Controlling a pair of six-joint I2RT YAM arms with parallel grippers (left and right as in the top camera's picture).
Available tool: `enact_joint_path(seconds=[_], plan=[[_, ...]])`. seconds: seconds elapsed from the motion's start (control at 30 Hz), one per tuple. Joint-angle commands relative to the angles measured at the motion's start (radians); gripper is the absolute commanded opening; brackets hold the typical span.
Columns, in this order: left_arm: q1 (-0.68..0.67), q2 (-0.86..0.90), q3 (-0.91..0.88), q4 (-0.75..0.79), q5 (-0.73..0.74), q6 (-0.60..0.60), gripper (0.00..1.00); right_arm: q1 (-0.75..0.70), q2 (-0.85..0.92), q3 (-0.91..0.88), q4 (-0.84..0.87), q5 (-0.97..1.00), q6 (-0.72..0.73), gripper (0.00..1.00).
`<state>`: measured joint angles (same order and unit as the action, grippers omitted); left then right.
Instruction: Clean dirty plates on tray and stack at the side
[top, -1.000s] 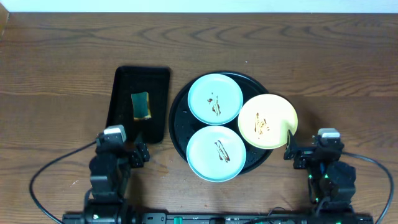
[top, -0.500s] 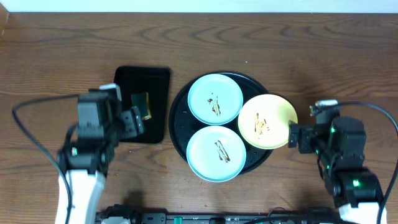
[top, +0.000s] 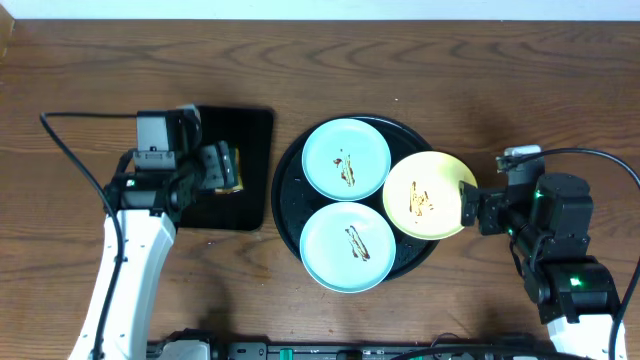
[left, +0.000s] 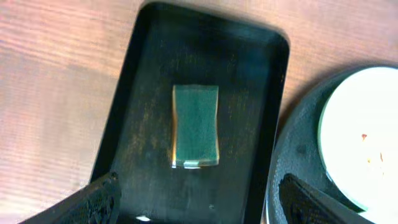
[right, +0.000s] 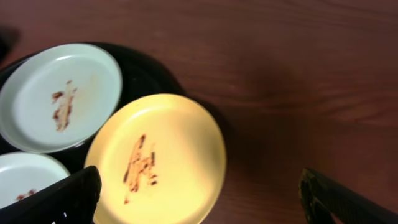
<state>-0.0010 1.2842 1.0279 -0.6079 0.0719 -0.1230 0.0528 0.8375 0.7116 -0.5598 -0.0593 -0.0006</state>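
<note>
The green sponge (left: 195, 126) is in the rectangular tray, so my left gripper will next move down into the tray onto it, with one finger beside each long edge of the sponge.
Three plates with brown sauce smears lie on the round black tray (top: 288, 190): a mint-blue plate (top: 346, 159) at the back, a mint-blue plate (top: 348, 246) at the front, and a yellow plate (top: 429, 195) overhanging the tray's right rim. My left gripper (top: 222, 168) is open and empty above the rectangular tray, just short of the green sponge (left: 195, 126). My right gripper (top: 468, 206) is open and empty at the yellow plate's (right: 158, 158) right edge. The back mint plate (right: 57, 95) shows in the right wrist view.
A small rectangular black tray (top: 252, 135) lies left of the round tray and holds the green-and-yellow sponge (top: 233, 170). In the left wrist view the rectangular tray (left: 130, 93) sits beside the round tray (left: 298, 155). Cables trail from both arms.
Both arms have risen from the front edge and reached in. The left gripper moved over the rectangular tray toward the sponge; the right gripper moved up to the yellow plate's right edge.
</note>
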Motion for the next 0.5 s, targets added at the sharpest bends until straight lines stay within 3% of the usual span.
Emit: enact_joint_path(seconds=[0.0, 0.47], plan=[[0.003, 0.064, 0.018, 0.077, -0.006, 0.019, 0.81, 0.005, 0.001, 0.02, 0.003, 0.048, 0.036, 0.99], [0.003, 0.391, 0.018, 0.195, -0.006, 0.051, 0.71, 0.005, 0.001, 0.02, 0.003, 0.048, 0.052, 0.99]])
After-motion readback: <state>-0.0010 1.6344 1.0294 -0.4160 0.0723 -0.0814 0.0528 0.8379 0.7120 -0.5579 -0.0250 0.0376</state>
